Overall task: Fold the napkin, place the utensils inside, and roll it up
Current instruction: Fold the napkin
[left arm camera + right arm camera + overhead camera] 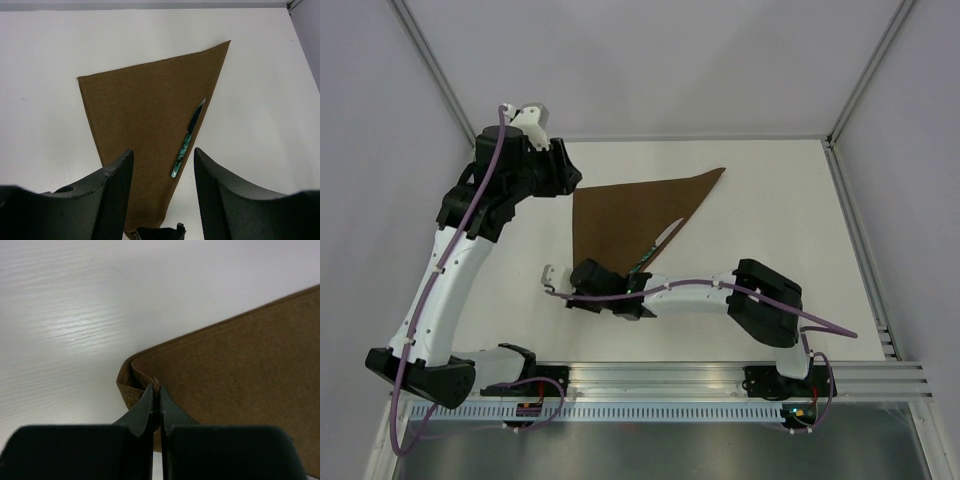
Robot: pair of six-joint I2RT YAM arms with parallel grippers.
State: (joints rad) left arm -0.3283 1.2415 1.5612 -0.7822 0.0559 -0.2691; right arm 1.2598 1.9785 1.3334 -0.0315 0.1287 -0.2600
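The right gripper moves outward and to the right in the top view next and releases the napkin's near corner over the knife's blade (666, 236), which lies uncovered.
The dark brown napkin (625, 215) lies folded into a triangle on the white table, also seen in the left wrist view (140, 115). The knife (660, 243), with a silvery blade and green handle, lies on it along its right edge (187, 140). My right gripper (588, 278) is shut on the napkin's near corner (137, 385), which is lifted and curled a little; the gripper (156, 390) pinches the cloth edge. My left gripper (565, 180) is open and empty, raised over the napkin's far left corner (163, 150).
The white table (770, 220) is bounded by grey walls and a metal frame. A rail (720, 375) runs along the near edge by the arm bases. The right arm's forearm (700, 290) lies across the table just in front of the napkin.
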